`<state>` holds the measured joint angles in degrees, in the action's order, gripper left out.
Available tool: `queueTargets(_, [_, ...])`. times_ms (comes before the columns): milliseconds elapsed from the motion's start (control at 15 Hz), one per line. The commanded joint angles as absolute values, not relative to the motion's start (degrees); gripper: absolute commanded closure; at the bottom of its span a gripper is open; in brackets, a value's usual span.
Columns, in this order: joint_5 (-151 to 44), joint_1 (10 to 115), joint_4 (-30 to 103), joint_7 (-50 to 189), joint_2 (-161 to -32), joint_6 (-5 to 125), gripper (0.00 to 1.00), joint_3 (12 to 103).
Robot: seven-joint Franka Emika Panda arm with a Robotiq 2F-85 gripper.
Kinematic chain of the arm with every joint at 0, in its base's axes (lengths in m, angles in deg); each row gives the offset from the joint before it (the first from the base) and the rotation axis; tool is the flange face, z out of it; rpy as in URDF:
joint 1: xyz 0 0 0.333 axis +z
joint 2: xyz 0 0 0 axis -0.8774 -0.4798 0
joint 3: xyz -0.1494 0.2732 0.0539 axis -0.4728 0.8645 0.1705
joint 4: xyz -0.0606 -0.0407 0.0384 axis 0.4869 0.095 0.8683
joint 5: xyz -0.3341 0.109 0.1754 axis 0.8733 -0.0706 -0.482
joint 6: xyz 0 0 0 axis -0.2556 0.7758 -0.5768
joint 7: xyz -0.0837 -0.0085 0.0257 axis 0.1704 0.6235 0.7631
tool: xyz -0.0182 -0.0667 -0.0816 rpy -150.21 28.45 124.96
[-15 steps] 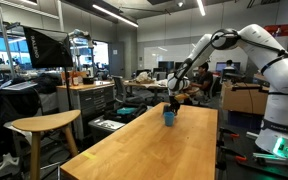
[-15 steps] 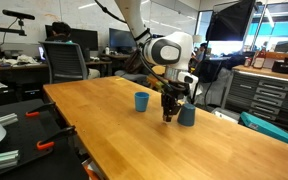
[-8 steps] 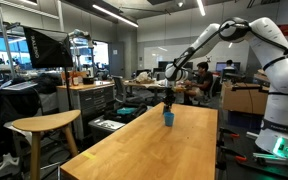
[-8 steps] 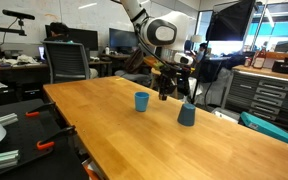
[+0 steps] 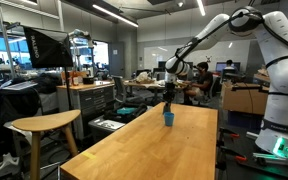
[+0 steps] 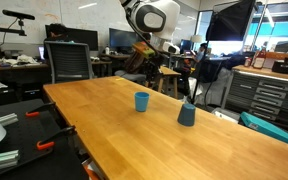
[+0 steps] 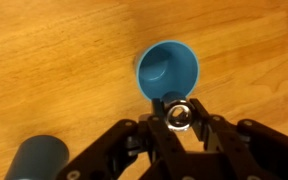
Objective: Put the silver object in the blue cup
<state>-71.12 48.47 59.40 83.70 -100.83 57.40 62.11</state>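
Observation:
Next, the gripper shifts back past the blue cup's far rim and lowers to the cup's opening to release the silver object, which still hangs above the cup.
The blue cup (image 7: 168, 70) stands upright and open on the wooden table; it also shows in both exterior views (image 5: 168, 117) (image 6: 141, 101). My gripper (image 7: 180, 118) is shut on the silver object (image 7: 180, 114), a small shiny round piece held between the fingertips. In the wrist view the silver object sits just at the cup's near rim, above the table. In both exterior views the gripper (image 5: 169, 96) (image 6: 154, 82) hangs in the air above the cup, well clear of it.
A second, darker blue cup (image 6: 187, 114) stands on the long wooden table (image 6: 104, 125) to one side; it shows in the wrist view (image 7: 39, 160). A stool (image 5: 44, 125) and workbenches stand beside the table.
The gripper has lifted from the table beside the darker cup and moved over toward the blue cup, carrying the silver object. Both cups have stayed put.

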Motion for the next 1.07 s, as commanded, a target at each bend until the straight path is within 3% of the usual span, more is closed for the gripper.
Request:
queueTargets(0, [-73.9,49.1,64.3,86.4,-97.8,58.8,0.92,62.1])
queueTargets(1000, [-79.2,49.7,69.2,88.0,-101.5,73.0,0.92,63.8])
